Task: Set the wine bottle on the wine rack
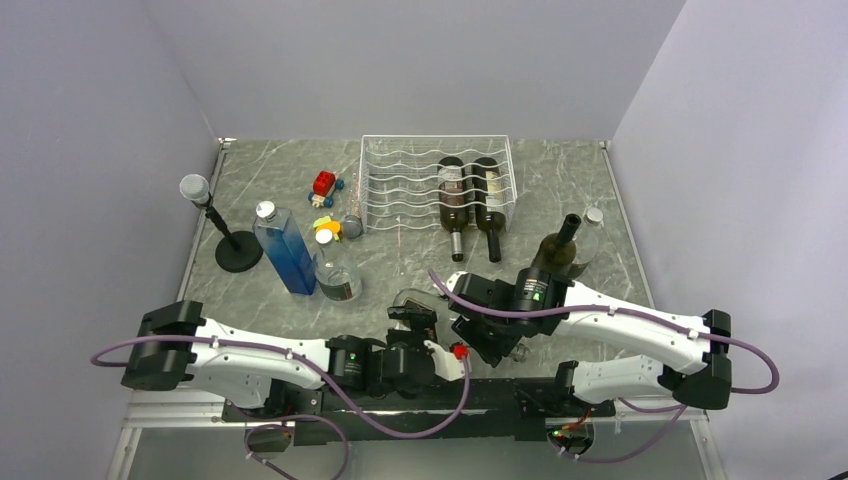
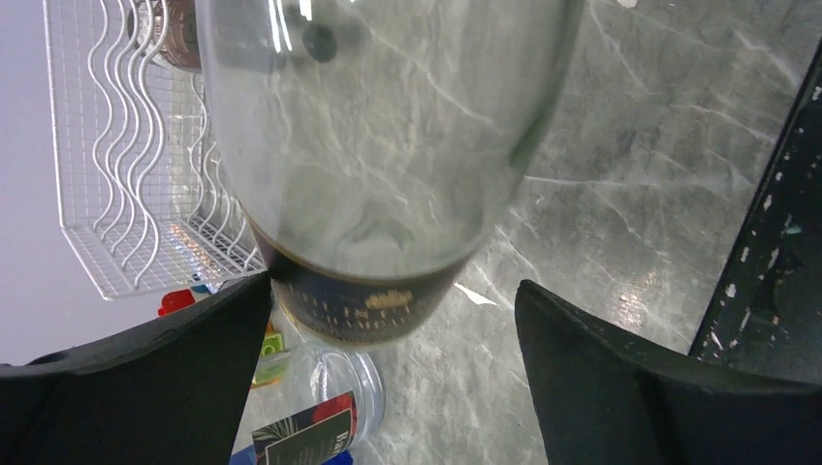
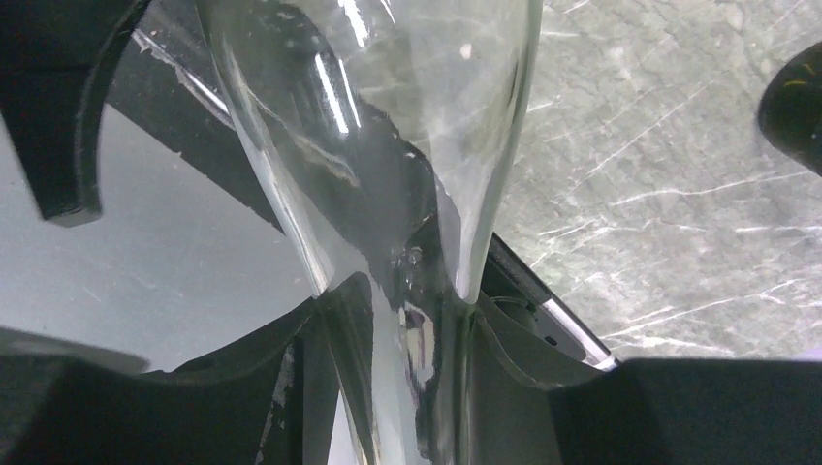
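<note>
The bottle turns base-first next as my right gripper moves outward, slides it in and releases its neck. The rack's slot beside the dark bottles is empty.
A clear glass wine bottle (image 1: 412, 302) with a dark gold-lettered label hangs low over the table's near middle. My right gripper (image 3: 402, 310) is shut on its thin neck (image 3: 426, 339), and its shoulder (image 3: 388, 145) widens away from the fingers. In the top view, that gripper (image 1: 480, 335) comes in from the right. My left gripper (image 2: 393, 291) is open, with its fingers spread wide on either side of the bottle's body (image 2: 378, 145). From above, the left gripper (image 1: 415, 332) sits just below the bottle. The white wire wine rack (image 1: 400, 185) stands at the back, holding two dark bottles (image 1: 470, 195).
A dark bottle (image 1: 558, 250) stands upright right of centre, with a clear capped bottle (image 1: 592, 225) behind it. To the left are a blue square bottle (image 1: 285, 250), a clear labelled jar (image 1: 337, 277), a microphone stand (image 1: 225, 235) and small toys (image 1: 325, 190).
</note>
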